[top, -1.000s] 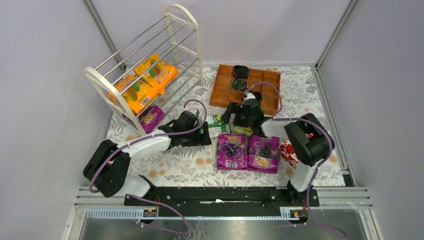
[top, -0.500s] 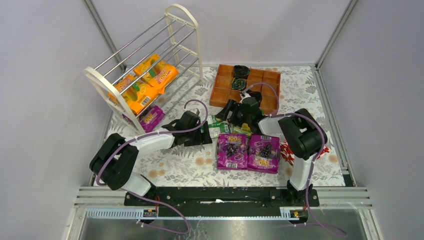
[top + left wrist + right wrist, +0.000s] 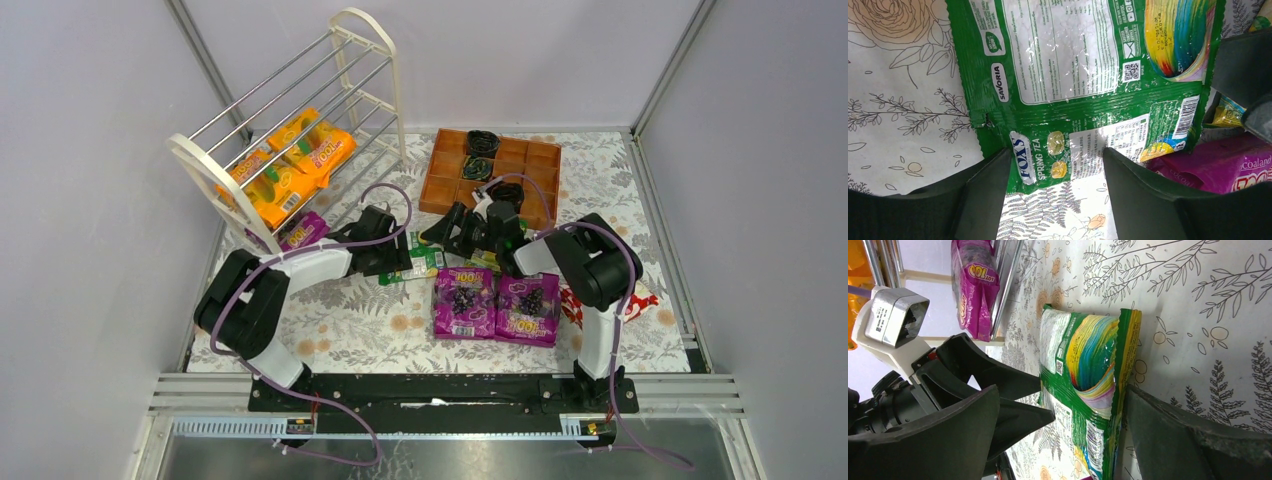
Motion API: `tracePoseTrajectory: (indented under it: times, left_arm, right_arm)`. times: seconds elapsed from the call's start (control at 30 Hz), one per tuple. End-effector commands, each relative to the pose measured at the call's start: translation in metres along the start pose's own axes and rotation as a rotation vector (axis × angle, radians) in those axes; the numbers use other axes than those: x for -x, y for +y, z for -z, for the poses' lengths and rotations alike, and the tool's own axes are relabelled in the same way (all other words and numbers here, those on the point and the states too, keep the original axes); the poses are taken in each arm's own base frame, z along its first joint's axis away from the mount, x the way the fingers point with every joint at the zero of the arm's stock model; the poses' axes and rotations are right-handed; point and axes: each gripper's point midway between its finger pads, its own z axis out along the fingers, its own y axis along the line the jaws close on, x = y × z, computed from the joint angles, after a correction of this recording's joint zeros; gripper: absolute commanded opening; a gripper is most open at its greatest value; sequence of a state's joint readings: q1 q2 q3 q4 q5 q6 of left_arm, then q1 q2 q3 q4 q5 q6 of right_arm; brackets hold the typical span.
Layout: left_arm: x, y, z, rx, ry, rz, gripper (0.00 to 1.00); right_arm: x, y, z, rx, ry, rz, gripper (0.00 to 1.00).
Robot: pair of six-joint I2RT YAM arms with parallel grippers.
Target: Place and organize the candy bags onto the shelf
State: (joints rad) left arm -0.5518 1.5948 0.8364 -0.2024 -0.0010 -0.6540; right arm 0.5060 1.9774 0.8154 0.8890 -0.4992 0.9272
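Note:
The green candy bag's yellow-striped edge point(image 3: 441, 256) point(image 3: 1119, 389) already stands between my right gripper's fingers. My right gripper stays low at the tabletop next and closes them around that edge.
A green candy bag point(image 3: 425, 263) lies flat on the floral table between both grippers. In the left wrist view its near edge point(image 3: 1063, 125) lies between my open left gripper's point(image 3: 1055, 200) fingers. In the right wrist view the bag point(image 3: 1083, 385) lies flat between my open right gripper's point(image 3: 1063, 440) fingers. From above, the left gripper point(image 3: 405, 262) and the right gripper point(image 3: 448, 232) meet at the bag. Two purple grape bags point(image 3: 465, 300) point(image 3: 527, 307) lie side by side in front. The cream shelf point(image 3: 290, 110) holds several orange bags point(image 3: 295, 165) and one purple bag point(image 3: 303, 235) at its bottom.
An orange-brown wooden tray point(image 3: 515, 170) with black coils stands behind the right gripper. A red-and-white floral package point(image 3: 640, 300) lies at the right, partly behind the right arm. The enclosure's walls ring the table.
The right gripper has moved left and down over the green bag. The left gripper has moved back toward the shelf's foot, and the green bag now lies a little further left.

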Motion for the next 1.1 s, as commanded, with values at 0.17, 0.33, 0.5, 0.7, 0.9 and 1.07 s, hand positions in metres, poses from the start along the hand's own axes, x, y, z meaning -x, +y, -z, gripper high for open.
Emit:
tracePoseTrajectory:
  times: [0.17,0.33,0.5,0.7,0.9,1.07]
  left_arm:
    - [0.006,-0.015,-0.006,-0.059,-0.007,-0.002,0.67]
    - [0.003,-0.017,-0.01,-0.072,0.005,0.005,0.65]
    - [0.007,-0.017,-0.009,-0.068,-0.014,0.004,0.64]
    - [0.004,-0.02,-0.009,-0.096,-0.013,0.022,0.62]
    - [0.001,-0.012,-0.008,-0.058,-0.005,0.019,0.6]
    - [-0.002,-0.012,-0.006,-0.064,0.0,0.027,0.56]
  right_arm:
    - [-0.015,0.04,-0.006,0.136,0.055,-0.004,1.0]
    - [-0.019,0.065,-0.005,0.238,0.067,-0.06,0.99]
    - [-0.016,0.085,0.01,0.282,0.051,-0.089,0.94]
    - [-0.013,0.074,0.019,0.181,0.01,-0.113,0.88]
    - [-0.004,0.001,0.023,-0.227,0.028,0.018,1.0]
    - [-0.005,-0.029,0.037,-0.408,0.11,0.085,1.0]
